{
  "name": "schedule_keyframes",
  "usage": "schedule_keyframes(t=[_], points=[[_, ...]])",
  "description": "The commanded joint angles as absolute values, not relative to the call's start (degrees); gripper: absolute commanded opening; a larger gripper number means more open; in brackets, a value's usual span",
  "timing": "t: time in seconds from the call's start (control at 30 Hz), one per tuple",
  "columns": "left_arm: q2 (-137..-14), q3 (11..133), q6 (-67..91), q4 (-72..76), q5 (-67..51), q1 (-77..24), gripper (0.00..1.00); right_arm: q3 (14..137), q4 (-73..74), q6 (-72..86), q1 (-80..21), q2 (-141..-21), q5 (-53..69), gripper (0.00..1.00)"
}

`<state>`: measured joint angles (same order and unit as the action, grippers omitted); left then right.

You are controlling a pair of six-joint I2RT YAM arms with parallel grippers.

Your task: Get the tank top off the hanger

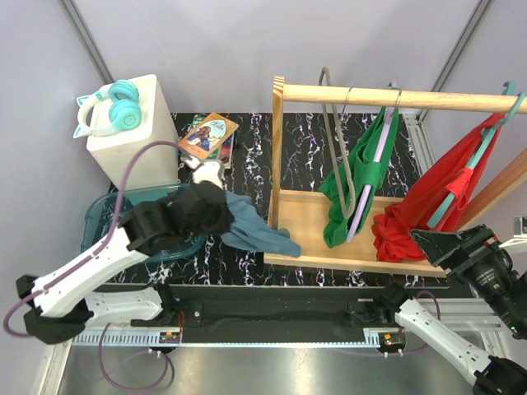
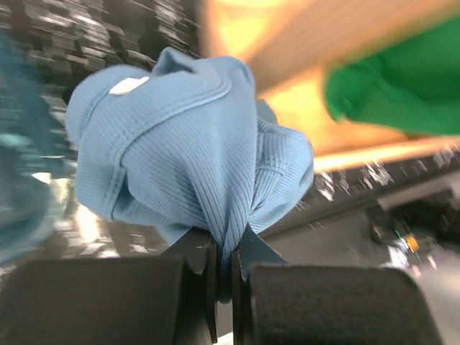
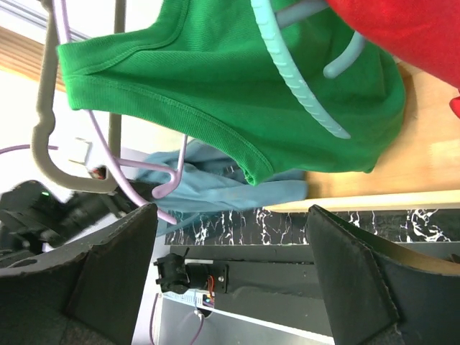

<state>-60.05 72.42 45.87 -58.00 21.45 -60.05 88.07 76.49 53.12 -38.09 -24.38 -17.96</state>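
The fold of the tank top goes left in the top view next, since the grey hanger (image 1: 333, 123) hangs empty. It then goes down into the teal bin, where my left gripper releases it.
The light blue ribbed tank top (image 1: 251, 226) is off any hanger, bunched and hanging from my left gripper above the marbled table and the front left corner of the wooden rack base (image 1: 305, 222). My left gripper (image 1: 216, 210) is shut on a fold of it; in the left wrist view the tank top (image 2: 187, 144) bulges just beyond the closed left gripper (image 2: 228, 266). An empty grey hanger (image 1: 333, 123) hangs from the rack rod (image 1: 412, 99). My right gripper (image 1: 440, 245) is open and empty at the rack's front right; its wrist view shows the blue tank top (image 3: 215, 190) beyond the right gripper (image 3: 230, 212).
A green top (image 1: 362, 177) on a purple hanger and a red garment (image 1: 436, 197) on a teal hanger (image 1: 469, 177) hang on the rod. A teal bin (image 1: 99, 218) lies under my left arm. A white box with headphones (image 1: 115, 111) and a book (image 1: 207, 136) stand behind.
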Motion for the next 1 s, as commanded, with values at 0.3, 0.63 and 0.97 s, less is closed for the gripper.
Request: schedule_keyframes(t=[0.3, 0.63, 0.97], points=[[-61.4, 99.6, 26.0, -66.1, 26.1, -32.2, 0.0, 93.1, 73.7, 48.9, -38.1, -32.0, -16.5, 0.92], [-61.5, 96.6, 24.9, -65.4, 26.8, -20.5, 0.0, 100.9, 74.4, 47.5, -38.1, -35.8, -16.6, 0.92], [-55.2, 69.9, 29.2, -58.2, 15.6, -5.3, 0.01, 101.7, 74.4, 45.7, -38.1, -38.8, -14.9, 0.92]])
